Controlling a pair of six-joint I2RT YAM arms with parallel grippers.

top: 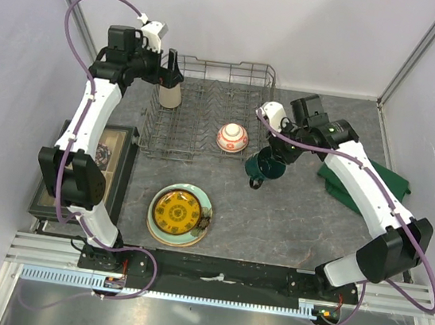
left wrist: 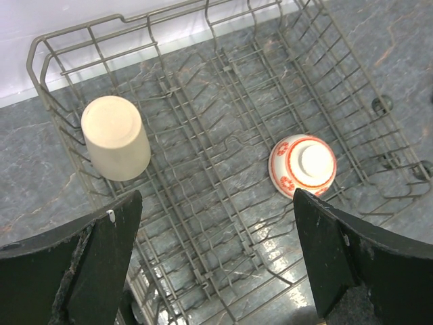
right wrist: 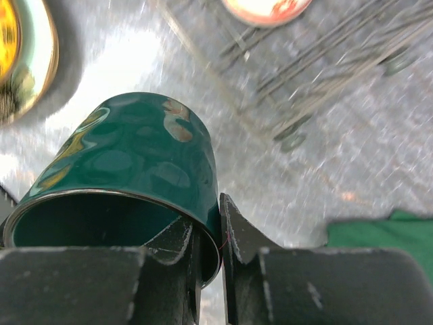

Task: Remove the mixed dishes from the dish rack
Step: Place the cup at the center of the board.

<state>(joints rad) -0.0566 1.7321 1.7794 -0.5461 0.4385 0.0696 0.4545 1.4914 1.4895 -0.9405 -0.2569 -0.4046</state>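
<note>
I should move my right gripper back toward the pale-green plate, lower the mug (top: 265, 167) onto the tabletop beside the plate and then let go of it, because that spot is clear of dishes.
The grey wire dish rack (top: 223, 62) stands at the back centre. A tall beige cup (top: 170, 92) stands upside down at its left end. A red-and-white bowl (top: 232, 137) lies upside down near its right front. My left gripper (top: 168, 66) hovers open and empty above the rack (left wrist: 203, 145), with the cup (left wrist: 115, 139) and the bowl (left wrist: 302, 164) below it. My right gripper (top: 273, 155) is shut on the rim of the dark green mug (top: 265, 167), held in the air just right of the rack. In the right wrist view one finger is inside the mug (right wrist: 128, 169) and one outside.
The small yellow plate (top: 178, 211) lies on the pale-green plate (top: 201, 226) at the front centre. A flat dark-framed tray (top: 124, 174) lies at the left, with a patterned dish (top: 105, 153) mostly hidden by my left arm. A green cloth (top: 367, 186) lies at the right.
</note>
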